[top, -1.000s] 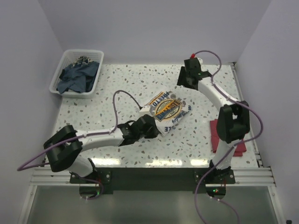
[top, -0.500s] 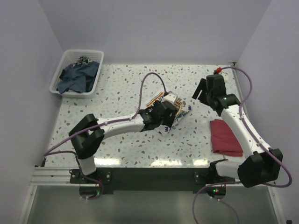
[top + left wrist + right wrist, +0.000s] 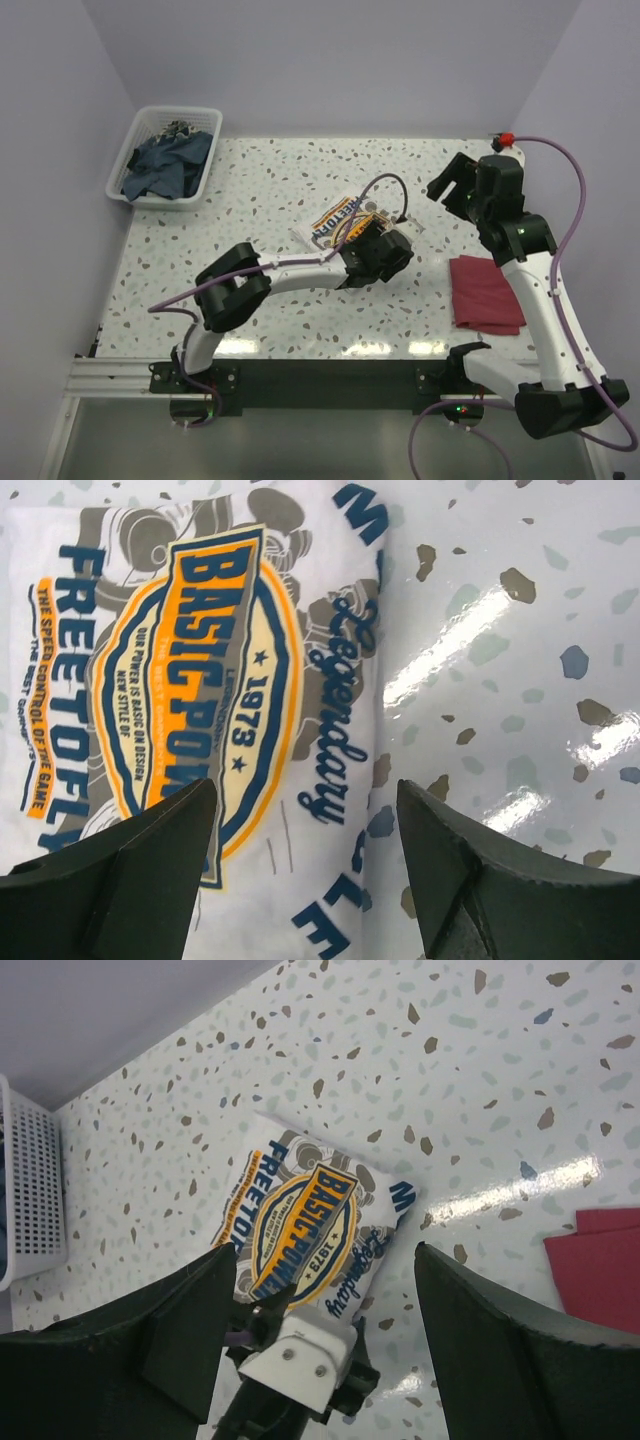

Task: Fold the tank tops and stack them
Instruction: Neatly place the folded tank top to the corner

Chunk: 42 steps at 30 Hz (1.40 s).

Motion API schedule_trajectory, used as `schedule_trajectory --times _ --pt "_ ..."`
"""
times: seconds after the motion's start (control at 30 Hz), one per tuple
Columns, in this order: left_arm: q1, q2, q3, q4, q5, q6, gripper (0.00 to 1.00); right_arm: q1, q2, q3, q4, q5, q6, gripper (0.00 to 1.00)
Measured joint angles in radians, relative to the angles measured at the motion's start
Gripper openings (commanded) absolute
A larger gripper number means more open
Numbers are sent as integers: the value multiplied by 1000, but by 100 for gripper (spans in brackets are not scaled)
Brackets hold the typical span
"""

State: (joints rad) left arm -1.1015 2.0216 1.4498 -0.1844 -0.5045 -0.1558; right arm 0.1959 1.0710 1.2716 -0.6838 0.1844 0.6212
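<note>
My left gripper's open fingers already straddle the white tank top's edge by the Legendary lettering (image 3: 354,812) below, so they will lower onto it.
The white tank top (image 3: 335,218) lies folded mid-table, its blue-orange print facing up (image 3: 200,670). My left gripper (image 3: 385,250) hovers over the top's right edge, open, with nothing between the fingers (image 3: 305,785). At the right side of the table the dark red tank top (image 3: 485,293) lies folded flat. My right gripper (image 3: 450,185) is raised above the far right of the table, open and empty (image 3: 325,1250). It looks down on the white tank top (image 3: 315,1220), the left arm's wrist (image 3: 300,1360) and a corner of the dark red tank top (image 3: 600,1260).
A white basket (image 3: 180,110) holding dark blue cloth stands at the far left corner; its wall shows in the right wrist view (image 3: 30,1190). The left arm's purple cable (image 3: 375,185) loops above the white top. Walls close in the table's back and sides.
My left gripper moved right across the white top, which now lies wider, and opened, letting the cloth go. The right arm swung away to the right and higher.
</note>
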Motion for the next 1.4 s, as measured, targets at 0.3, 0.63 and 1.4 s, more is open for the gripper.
schedule_trajectory --times 0.3,0.63,1.4 --pt "-18 175 127 -38 -82 40 78 0 -9 3 -34 -24 0 76" --pt "-23 248 183 -34 -230 63 47 0 -40 3 -39 -47 0 76" --pt "-20 283 562 -254 194 -155 0 0 -111 88 -64 -118 0 76"
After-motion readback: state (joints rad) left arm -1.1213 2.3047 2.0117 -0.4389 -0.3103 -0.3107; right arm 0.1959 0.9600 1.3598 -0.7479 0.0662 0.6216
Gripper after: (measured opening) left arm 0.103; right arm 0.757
